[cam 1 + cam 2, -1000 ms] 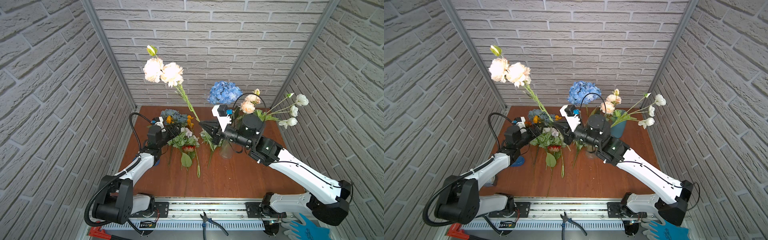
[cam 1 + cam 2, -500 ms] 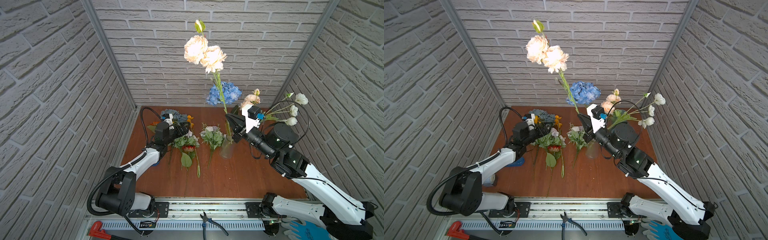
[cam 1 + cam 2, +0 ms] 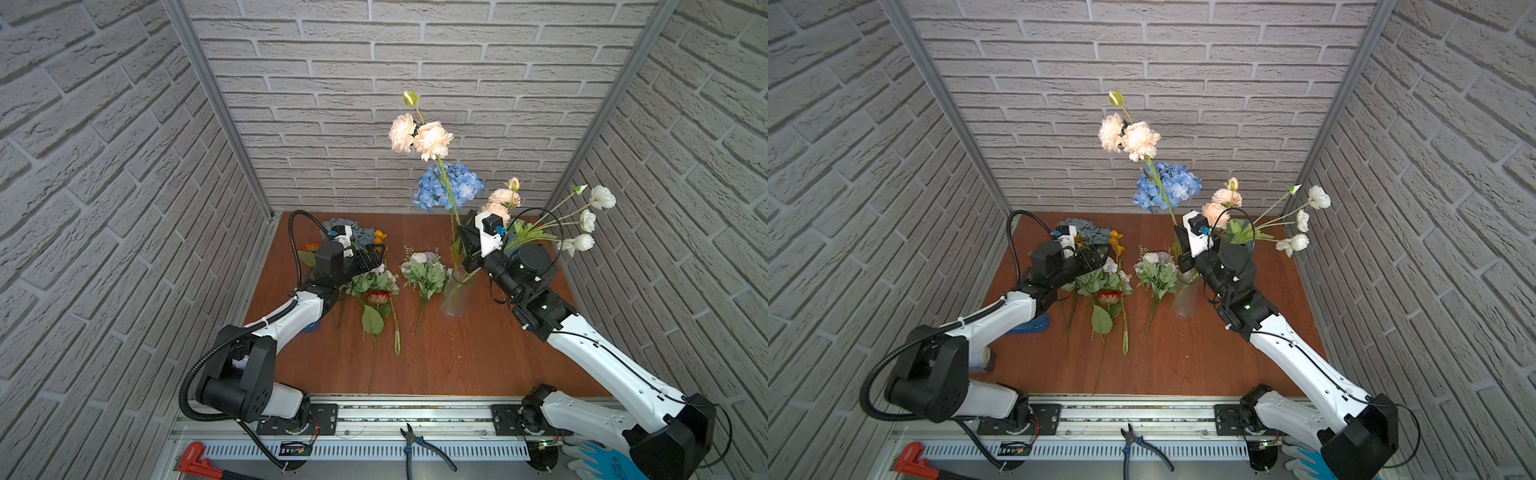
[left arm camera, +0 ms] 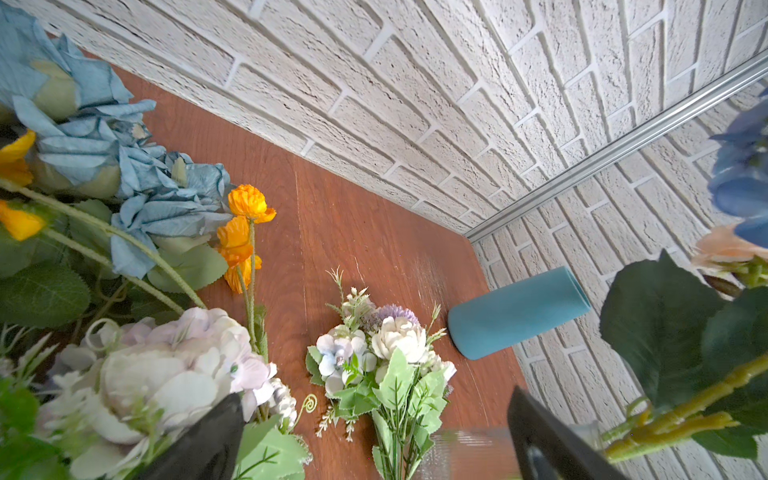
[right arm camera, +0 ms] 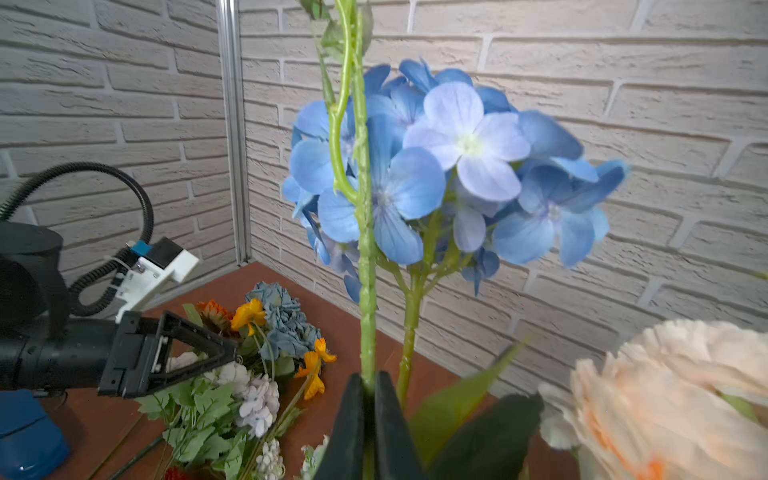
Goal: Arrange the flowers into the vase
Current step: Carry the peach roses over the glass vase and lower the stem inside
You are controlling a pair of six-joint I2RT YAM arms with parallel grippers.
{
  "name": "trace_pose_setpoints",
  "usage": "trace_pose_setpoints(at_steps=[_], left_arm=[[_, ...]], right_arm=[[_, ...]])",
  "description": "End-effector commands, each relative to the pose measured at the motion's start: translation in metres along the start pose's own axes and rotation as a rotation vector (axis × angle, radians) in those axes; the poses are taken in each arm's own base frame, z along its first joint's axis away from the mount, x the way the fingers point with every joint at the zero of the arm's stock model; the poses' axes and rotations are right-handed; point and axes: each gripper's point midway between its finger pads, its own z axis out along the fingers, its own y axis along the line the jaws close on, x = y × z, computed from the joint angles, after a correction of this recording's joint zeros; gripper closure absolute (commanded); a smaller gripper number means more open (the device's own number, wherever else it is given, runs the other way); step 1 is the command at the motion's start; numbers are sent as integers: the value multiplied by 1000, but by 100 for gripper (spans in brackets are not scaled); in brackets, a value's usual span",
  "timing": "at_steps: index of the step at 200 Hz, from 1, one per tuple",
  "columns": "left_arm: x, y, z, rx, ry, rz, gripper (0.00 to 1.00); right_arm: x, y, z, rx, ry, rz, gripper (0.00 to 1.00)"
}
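Next, my right gripper lowers the upright spray's stem beside the hydrangea and lets it go, as the glass vase's opening lies below the gripper.
My right gripper is shut on the green stem of a peach rose spray. It holds the spray upright over the clear glass vase, where a blue hydrangea stands. The same vase also holds peach roses and white poppies. My left gripper hangs open above the flowers lying on the table: a lilac-white bunch, a red daisy, orange blooms and dusty-blue roses.
Brick-patterned walls close in the wooden table on three sides. A blue object sits by the left arm. In front of the rail lie pliers, a red wrench and a blue glove.
The right gripper has carried the peach spray from over the lying flowers rightward, turned it upright, then lowered it at the glass vase. The left gripper has edged farther over the flowers.
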Motion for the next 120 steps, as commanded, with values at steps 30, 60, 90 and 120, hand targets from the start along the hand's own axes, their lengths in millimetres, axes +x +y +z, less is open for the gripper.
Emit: trace_pose_setpoints(at_steps=[30,60,90,120], left_arm=[[-7,-16,8,45,-9,38,2],[-6,-19,10,49,-3,39,2],[-5,-22,10,55,2,43,2],[-4,-24,11,56,6,46,2]], right_arm=[[-21,0,-7,-40,-218,25,94],[-4,-4,-13,-43,-290,40,94],[19,-14,-14,-15,-276,83,94],[39,-10,-16,-31,-254,108,94]])
